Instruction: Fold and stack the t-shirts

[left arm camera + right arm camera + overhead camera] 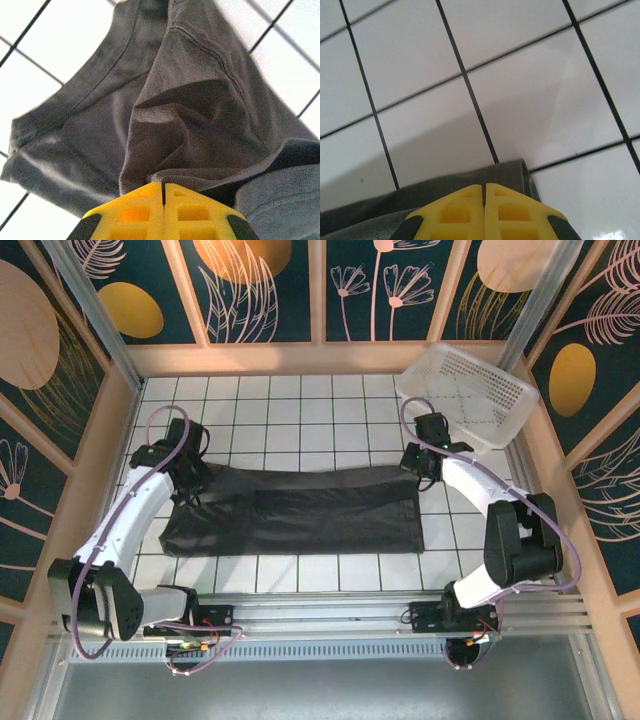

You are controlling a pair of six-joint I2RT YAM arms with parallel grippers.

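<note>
My right gripper draws the t-shirt's hem back over the middle of the folded t-shirt's short end (410, 499) next and releases, as it lies back from the gripper and lies flat.
A dark charcoal t-shirt (300, 510) lies stretched across the white tiled table as a long band, folded over along its length. My left gripper (186, 476) is at its upper left corner, and my right gripper (424, 476) is at its upper right corner. In the left wrist view the yellow jaws of the left gripper (163, 185) are pressed together on a rumpled fold of the t-shirt (190, 100). In the right wrist view the right gripper (484, 187) is shut on the hem of the t-shirt (470, 177), with bare tile beyond.
A white perforated plastic basket (467, 392) stands tilted at the back right, close behind the right arm. Wooden framed walls close in the tiled table (290, 405). A metal rail (330, 605) runs along the near edge by the arm bases.
</note>
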